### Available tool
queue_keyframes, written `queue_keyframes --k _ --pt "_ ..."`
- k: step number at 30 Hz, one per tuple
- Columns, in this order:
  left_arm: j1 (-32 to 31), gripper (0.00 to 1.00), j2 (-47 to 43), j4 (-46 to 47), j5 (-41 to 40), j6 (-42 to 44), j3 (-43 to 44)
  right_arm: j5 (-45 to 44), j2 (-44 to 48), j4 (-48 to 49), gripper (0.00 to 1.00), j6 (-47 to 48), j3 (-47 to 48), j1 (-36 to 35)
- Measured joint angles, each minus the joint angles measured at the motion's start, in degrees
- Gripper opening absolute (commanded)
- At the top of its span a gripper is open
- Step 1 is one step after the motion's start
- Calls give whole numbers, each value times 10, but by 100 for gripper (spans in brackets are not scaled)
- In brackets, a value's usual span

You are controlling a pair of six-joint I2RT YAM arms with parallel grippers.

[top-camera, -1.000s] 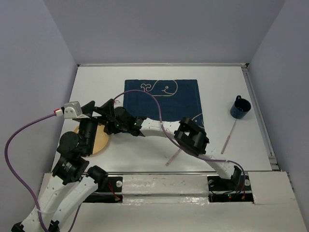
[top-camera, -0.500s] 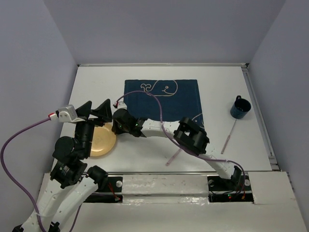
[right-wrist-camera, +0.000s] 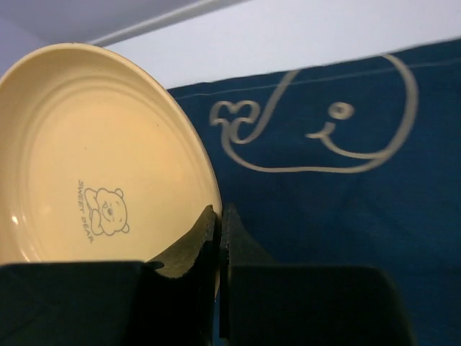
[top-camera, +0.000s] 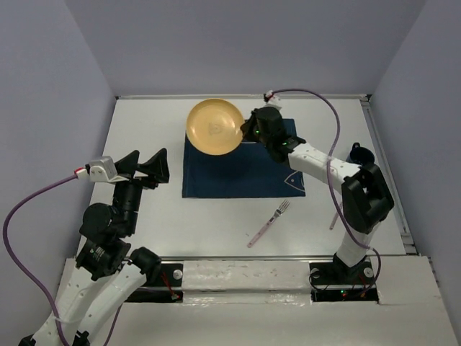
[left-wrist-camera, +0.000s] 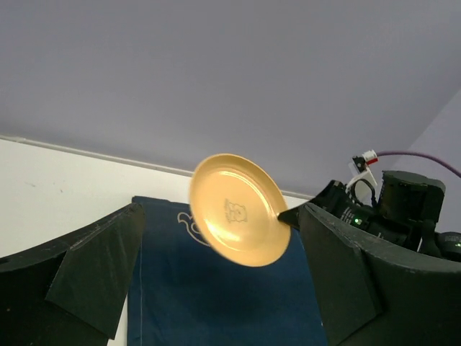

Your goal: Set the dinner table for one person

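My right gripper brings the plate (top-camera: 214, 127) down onto the middle of the navy whale placemat (top-camera: 245, 169) next and releases the plate's rim there, as the plate still hangs tilted above it.
A round yellow plate (top-camera: 214, 127) with a small bear drawing hangs tilted in the air over the far left corner of the navy whale placemat (top-camera: 245, 169). My right gripper (top-camera: 247, 132) is shut on the plate's right rim; in the right wrist view the rim of the plate (right-wrist-camera: 94, 158) is pinched between the jaws of that gripper (right-wrist-camera: 220, 210). My left gripper (top-camera: 144, 164) stands open and empty over the left part of the white dinner table (top-camera: 144, 122). From the left wrist view the plate (left-wrist-camera: 238, 209) floats above the placemat (left-wrist-camera: 216, 303).
A pink fork (top-camera: 270, 223) lies on the table in front of the placemat. A navy mug (top-camera: 358, 160) stands at the right, partly behind my right arm. A thin pink utensil (top-camera: 333, 216) lies near it, mostly hidden by the arm.
My right gripper closed on the plate at the table's left and carried it up and away to the placemat's far left corner. The left gripper stayed open, drawing back slightly.
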State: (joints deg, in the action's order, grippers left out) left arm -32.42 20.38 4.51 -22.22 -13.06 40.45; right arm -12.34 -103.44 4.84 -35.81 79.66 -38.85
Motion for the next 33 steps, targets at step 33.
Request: queue_keyframes --k 33 --pt "0 99 27 1 12 -1 -3 75 -88 -78 39 15 -69 115"
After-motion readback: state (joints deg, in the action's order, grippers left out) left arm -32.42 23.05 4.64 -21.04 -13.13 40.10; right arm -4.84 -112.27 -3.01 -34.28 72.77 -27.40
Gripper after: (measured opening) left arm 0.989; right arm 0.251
